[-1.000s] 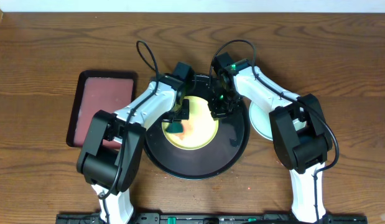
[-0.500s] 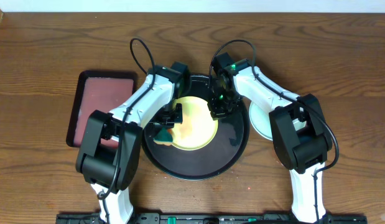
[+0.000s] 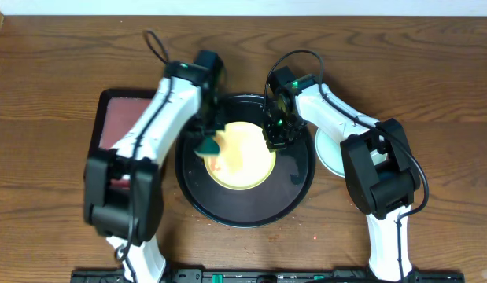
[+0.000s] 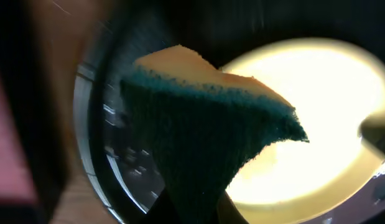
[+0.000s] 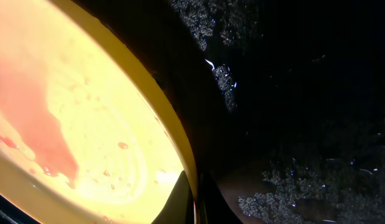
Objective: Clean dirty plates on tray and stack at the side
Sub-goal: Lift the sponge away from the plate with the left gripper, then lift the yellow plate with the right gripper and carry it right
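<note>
My right gripper should go up, carry the yellow plate [image 3: 247, 157] over the pale mint plate [image 3: 331, 154] beside the tray, go down and let go of the yellow plate's rim, because that mint plate starts the stack.
A yellow plate [image 3: 247, 157] with a red smear on its left side lies in the round black tray [image 3: 294, 177]. My left gripper [image 3: 208, 140] is shut on a green and yellow sponge [image 3: 209, 147] and holds it over the plate's left edge. In the left wrist view the sponge [image 4: 204, 130] hangs before the plate [image 4: 329, 112] and the tray rim [image 4: 111, 149]. My right gripper [image 3: 276, 137] is shut on the plate's right rim. In the right wrist view its fingers [image 5: 195, 202] pinch the rim of the plate [image 5: 86, 124], which shows a red smear and droplets. A pale mint plate [image 3: 328, 161] lies on the table right of the tray.
A rectangular dark red tray [image 3: 129, 130] lies on the wooden table left of the black tray. The right arm partly covers the mint plate. The black tray floor [image 5: 304, 93] is wet with droplets.
My left arm has lifted the sponge up at the left edge of the yellow plate. The right gripper has stayed on the rim.
</note>
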{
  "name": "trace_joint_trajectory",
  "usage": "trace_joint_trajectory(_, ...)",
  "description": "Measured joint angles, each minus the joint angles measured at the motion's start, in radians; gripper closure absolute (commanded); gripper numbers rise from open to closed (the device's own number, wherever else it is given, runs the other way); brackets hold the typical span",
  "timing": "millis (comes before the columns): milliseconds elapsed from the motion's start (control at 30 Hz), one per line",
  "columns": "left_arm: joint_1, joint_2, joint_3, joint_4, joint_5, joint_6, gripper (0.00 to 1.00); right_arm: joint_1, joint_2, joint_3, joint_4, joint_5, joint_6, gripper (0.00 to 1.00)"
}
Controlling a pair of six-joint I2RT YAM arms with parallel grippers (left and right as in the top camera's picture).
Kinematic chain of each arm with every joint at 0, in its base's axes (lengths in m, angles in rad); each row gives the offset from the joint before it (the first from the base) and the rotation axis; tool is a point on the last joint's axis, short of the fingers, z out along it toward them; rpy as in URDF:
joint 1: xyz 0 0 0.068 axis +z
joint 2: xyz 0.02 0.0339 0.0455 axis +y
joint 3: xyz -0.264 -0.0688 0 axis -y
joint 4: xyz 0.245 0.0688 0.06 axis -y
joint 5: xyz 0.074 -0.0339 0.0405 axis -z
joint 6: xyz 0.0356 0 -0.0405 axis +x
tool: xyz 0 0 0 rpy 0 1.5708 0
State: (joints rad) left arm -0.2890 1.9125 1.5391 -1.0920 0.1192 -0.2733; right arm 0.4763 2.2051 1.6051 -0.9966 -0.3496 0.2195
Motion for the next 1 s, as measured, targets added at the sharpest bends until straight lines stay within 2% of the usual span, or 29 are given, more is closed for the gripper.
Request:
trace_joint_trajectory(300,0.068,-0.105,0.021,0.034,-0.048,-0.008,0.93,0.013,-0.061,-0.022,0.040,0.088,0.000,0.99)
trace_joint_trajectory(633,0.068,-0.102,0.021,0.034,-0.048,-0.010,0.92,0.073,-0.406,-0.022,0.013,0.532,0.013,0.99)
trace_joint_trajectory(1000,0.068,-0.102,0.021,0.038,-0.048,-0.011,0.92,0.300,-0.486,-0.022,-0.094,1.043,0.116,0.99)
